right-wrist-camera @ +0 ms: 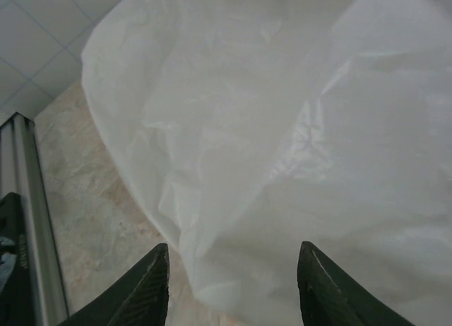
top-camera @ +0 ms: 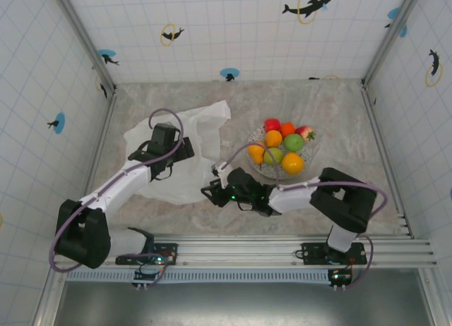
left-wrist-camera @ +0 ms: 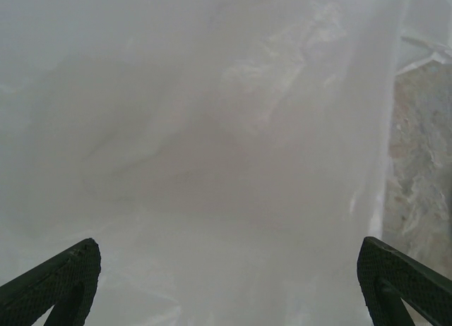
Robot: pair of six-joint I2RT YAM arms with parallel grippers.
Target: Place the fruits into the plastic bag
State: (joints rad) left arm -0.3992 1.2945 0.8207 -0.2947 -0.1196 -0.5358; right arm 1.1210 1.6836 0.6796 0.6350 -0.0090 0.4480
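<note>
I should move my left gripper outward and toward the plate [top-camera: 268, 175] and lower its open fingers onto the middle of the bag [top-camera: 202, 142], because the bag is crumpled on the table.
The fruits [top-camera: 273, 138], several orange, two green and two red, are heaped on a speckled plate [top-camera: 268, 175] right of centre. Left of it the white plastic bag [top-camera: 206, 121] lies crumpled on the table. My left gripper [top-camera: 173, 160] hovers over the bag's middle. Its dark fingers [left-wrist-camera: 63, 284] stand wide open above the bag [left-wrist-camera: 212, 128], with nothing between them. My right gripper [top-camera: 212, 183] sits at the bag's near right edge, between bag and plate. It is open, and a fold of the bag [right-wrist-camera: 282, 128] lies between its fingertips [right-wrist-camera: 157, 269], which do not pinch it.
A marbled table top [right-wrist-camera: 92, 220] shows beside the bag. Tiled walls [top-camera: 233, 29] close the back and both sides. A metal rail [top-camera: 282, 248] carrying both arm bases runs along the near edge, and shows again as a rail [right-wrist-camera: 32, 220] in the right wrist view.
</note>
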